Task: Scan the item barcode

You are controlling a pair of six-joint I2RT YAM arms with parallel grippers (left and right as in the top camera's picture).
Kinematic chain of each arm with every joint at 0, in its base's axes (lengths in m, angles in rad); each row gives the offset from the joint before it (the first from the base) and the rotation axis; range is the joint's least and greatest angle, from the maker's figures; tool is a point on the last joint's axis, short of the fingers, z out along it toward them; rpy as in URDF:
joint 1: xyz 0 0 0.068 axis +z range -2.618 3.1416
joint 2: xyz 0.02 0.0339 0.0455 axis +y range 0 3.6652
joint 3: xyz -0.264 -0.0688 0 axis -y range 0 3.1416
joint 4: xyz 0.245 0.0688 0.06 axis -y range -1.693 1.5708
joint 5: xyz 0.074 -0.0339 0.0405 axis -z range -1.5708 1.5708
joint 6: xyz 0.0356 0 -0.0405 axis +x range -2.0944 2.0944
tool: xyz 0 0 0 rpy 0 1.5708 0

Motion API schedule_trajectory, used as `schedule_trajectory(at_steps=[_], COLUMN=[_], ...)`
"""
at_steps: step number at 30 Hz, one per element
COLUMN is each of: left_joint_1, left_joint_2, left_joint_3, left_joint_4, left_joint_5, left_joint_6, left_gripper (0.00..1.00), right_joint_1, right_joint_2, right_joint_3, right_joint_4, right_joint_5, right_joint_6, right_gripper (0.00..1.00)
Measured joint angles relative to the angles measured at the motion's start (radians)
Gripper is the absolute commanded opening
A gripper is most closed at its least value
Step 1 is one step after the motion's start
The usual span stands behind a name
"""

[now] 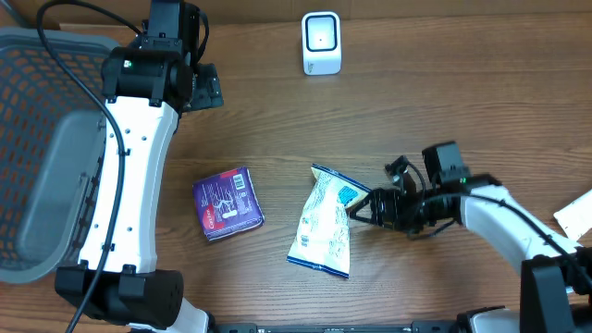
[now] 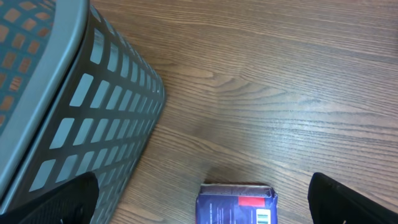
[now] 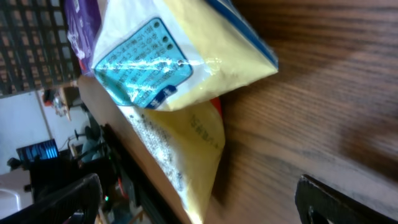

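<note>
Only a corner of the bag is between my right gripper's fingers, so the gripper will next push to the left in the overhead view, onto the bag's side by the turquoise label.
A white snack bag [image 1: 324, 222] with blue trim lies on the table's middle; its turquoise label [image 3: 143, 65] takes up a small part of the right wrist view. My right gripper [image 1: 363, 208] lies low at the bag's right edge, open, and the bag's corner [image 3: 199, 143] reaches in between its fingers [image 3: 339, 202]. A purple packet [image 1: 228, 203] lies flat to the bag's left; its top edge and a small barcode [image 2: 236, 204] show in the left wrist view. My left gripper [image 1: 205, 89] hangs high at the back left, open and empty. A white scanner [image 1: 321, 43] stands at the back centre.
A grey mesh basket [image 1: 42, 157] takes up the table's left side, and its wall [image 2: 93, 106] is close to my left gripper. A white object [image 1: 578, 215] pokes in at the right edge. Bare wood lies between the packets and the scanner.
</note>
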Motion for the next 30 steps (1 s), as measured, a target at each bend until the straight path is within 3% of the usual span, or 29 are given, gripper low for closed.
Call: schedule_trajectory(at_steps=[5, 9, 19, 25, 27, 28, 29, 30], left_joint_1=[0.000, 0.000, 0.000, 0.000, 0.000, 0.000, 0.000, 0.000], left_joint_2=[0.000, 0.000, 0.000, 0.000, 0.000, 0.000, 0.000, 0.000], left_joint_3=[0.000, 0.000, 0.000, 0.000, 0.000, 0.000, 0.000, 0.000], left_joint_4=[0.000, 0.000, 0.000, 0.000, 0.000, 0.000, 0.000, 0.000], left_joint_5=[0.013, 0.020, 0.022, 0.025, 0.025, 0.025, 0.025, 0.025], left_joint_6=[-0.001, -0.002, -0.002, -0.003, -0.002, -0.002, -0.002, -0.003], left_gripper=[1.00, 0.99, 1.00, 1.00, 1.00, 1.00, 1.00, 1.00], right_joint_1=[0.000, 0.013, 0.220, 0.230, 0.230, 0.230, 0.230, 0.230], right_joint_2=[0.000, 0.000, 0.005, 0.078, 0.108, 0.123, 0.134, 0.147], right_joint_3=[-0.121, -0.143, -0.145, -0.145, -0.145, -0.145, -0.144, -0.140], right_joint_4=[0.241, 0.312, 0.582, 0.669, 0.690, 0.696, 0.702, 0.705], right_joint_5=[-0.027, -0.040, -0.002, 0.052, 0.060, 0.060, 0.057, 0.061], right_joint_6=[0.018, 0.052, 0.282, 0.410, 0.442, 0.457, 0.470, 0.486], right_gripper=[1.00, 1.00, 1.00, 0.99, 0.91, 0.81, 0.68, 0.44])
